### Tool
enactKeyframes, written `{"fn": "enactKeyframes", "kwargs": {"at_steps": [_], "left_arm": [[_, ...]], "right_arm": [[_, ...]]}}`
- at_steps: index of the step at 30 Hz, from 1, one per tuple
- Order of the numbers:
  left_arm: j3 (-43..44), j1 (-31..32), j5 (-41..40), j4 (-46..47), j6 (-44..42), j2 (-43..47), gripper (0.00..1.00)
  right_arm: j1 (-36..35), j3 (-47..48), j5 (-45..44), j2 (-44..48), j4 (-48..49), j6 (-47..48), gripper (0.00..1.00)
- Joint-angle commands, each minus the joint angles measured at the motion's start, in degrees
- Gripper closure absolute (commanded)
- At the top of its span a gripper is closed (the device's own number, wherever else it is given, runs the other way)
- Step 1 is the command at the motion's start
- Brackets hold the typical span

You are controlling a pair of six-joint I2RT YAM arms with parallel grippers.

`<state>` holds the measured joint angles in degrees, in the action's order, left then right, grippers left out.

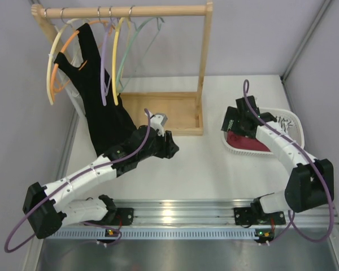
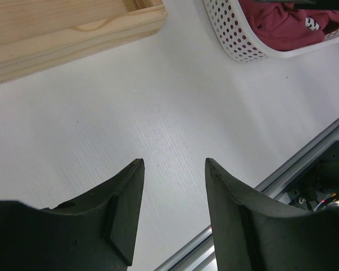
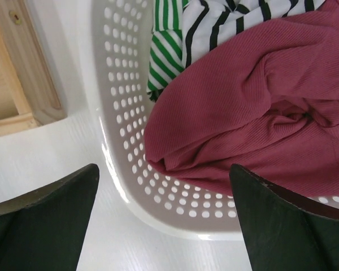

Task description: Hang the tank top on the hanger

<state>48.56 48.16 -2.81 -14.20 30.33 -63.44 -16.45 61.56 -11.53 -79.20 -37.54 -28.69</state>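
Observation:
The robot's open right gripper should next go down into the basket and close its fingers around the bunched fold's end (image 1: pixel 231 138) (image 3: pixel 168 144), since that end lies uncovered beside the basket's perforated side.
The maroon tank top (image 1: pixel 247 144) lies crumpled in a white perforated basket (image 1: pixel 233 148) at the right; it also shows in the right wrist view (image 3: pixel 254 107) and the left wrist view (image 2: pixel 282 25). The lavender hanger (image 1: pixel 104 62) hangs on the wooden rail at the back left. My right gripper (image 1: pixel 236 125) (image 3: pixel 164 169) is open wide and empty, hovering above the basket's near-left rim (image 3: pixel 175 217), beside the tank top. My left gripper (image 1: pixel 172 148) (image 2: pixel 174 164) is open and empty above bare table in front of the rack's base.
The wooden rack (image 1: pixel 202 62) has a tray base (image 1: pixel 164 113) and also carries a yellow hanger (image 1: pixel 120 51), a pale green hanger (image 1: pixel 137 39) and a black garment (image 1: pixel 101 107) on an orange hanger. A striped cloth (image 3: pixel 214 22) lies in the basket behind the tank top. A metal rail (image 1: pixel 181 212) runs along the front.

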Motion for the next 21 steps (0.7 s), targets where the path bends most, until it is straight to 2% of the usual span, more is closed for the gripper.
{"fn": "enactKeyframes", "kwargs": {"at_steps": [1, 9, 12, 15, 16, 18, 19, 21], "left_arm": [[0.0, 0.2, 0.5, 0.7, -0.1, 1.7, 0.48], [0.1, 0.2, 0.9, 0.5, 0.2, 1.2, 0.48], [0.2, 0.1, 1.0, 0.4, 0.0, 1.2, 0.48], [0.3, 0.1, 1.1, 0.2, 0.0, 0.9, 0.48], [0.3, 0.1, 1.2, 0.2, 0.0, 0.9, 0.48], [0.3, 0.1, 1.2, 0.0, 0.1, 1.0, 0.48], [0.3, 0.1, 1.1, -0.1, 0.1, 1.1, 0.48], [0.1, 0.1, 1.1, -0.2, 0.2, 1.6, 0.48]], "right_arm": [[2.1, 0.7, -0.4, -1.9, 4.7, -2.5, 0.02], [4.0, -1.0, -2.2, -6.2, 7.9, -3.4, 0.13], [4.8, -2.3, -1.7, -6.1, 9.3, -3.6, 0.23], [5.0, -2.6, -1.7, -7.4, 9.6, -3.2, 0.41], [5.2, -2.6, -1.8, -7.4, 9.3, -3.1, 0.57], [5.3, -3.1, -1.9, -5.9, 9.4, -3.1, 0.71], [5.3, -3.2, -2.3, -5.0, 9.2, -3.0, 0.83], [5.4, -2.6, -2.4, -2.9, 8.4, -2.5, 0.93]]}}
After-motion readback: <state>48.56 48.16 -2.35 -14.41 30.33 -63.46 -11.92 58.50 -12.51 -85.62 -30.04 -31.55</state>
